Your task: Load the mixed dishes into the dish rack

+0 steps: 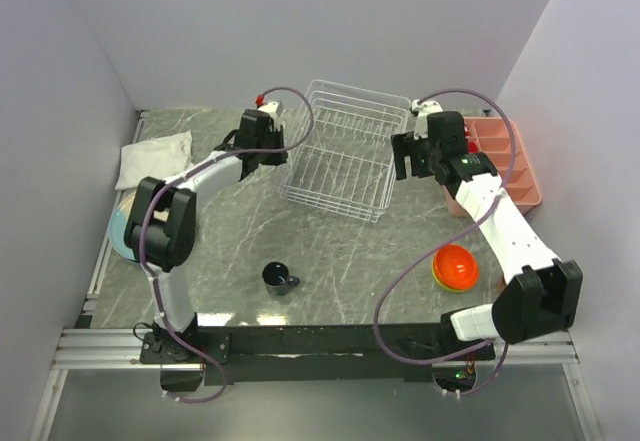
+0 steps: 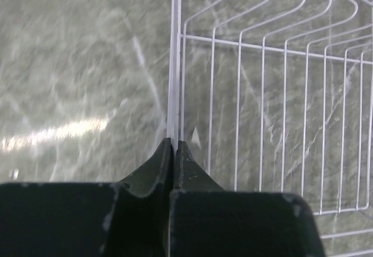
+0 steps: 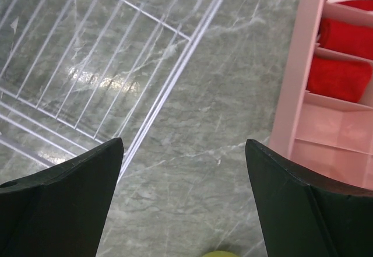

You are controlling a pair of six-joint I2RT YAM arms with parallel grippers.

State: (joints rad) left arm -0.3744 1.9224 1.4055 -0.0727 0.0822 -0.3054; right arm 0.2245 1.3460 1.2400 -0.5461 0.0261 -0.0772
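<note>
The dish rack's rim wire (image 1: 288, 156) will be pulled back toward my base by my left gripper before the gripper opens.
The dish rack (image 1: 338, 151) is a white wire basket at the table's middle back. My left gripper (image 1: 264, 133) is at its left rim; in the left wrist view the gripper (image 2: 173, 144) is shut on the rim wire (image 2: 173, 64). My right gripper (image 1: 409, 157) is open and empty just right of the rack, and its wrist view (image 3: 183, 143) shows bare table between the fingers, the rack (image 3: 87, 64) to the left. The dark blue mug (image 1: 280, 278) stands at front centre. The orange bowl (image 1: 455, 266) sits in the yellow-green bowl (image 3: 221, 254). A light-blue plate stack (image 1: 118, 229) lies far left under the left arm. No maroon-rimmed plate shows.
A pink compartment tray (image 1: 505, 161) with red items stands at the back right; it also shows in the right wrist view (image 3: 326, 105). A white folded cloth (image 1: 152, 158) lies at the back left. Grey walls close in both sides and the back.
</note>
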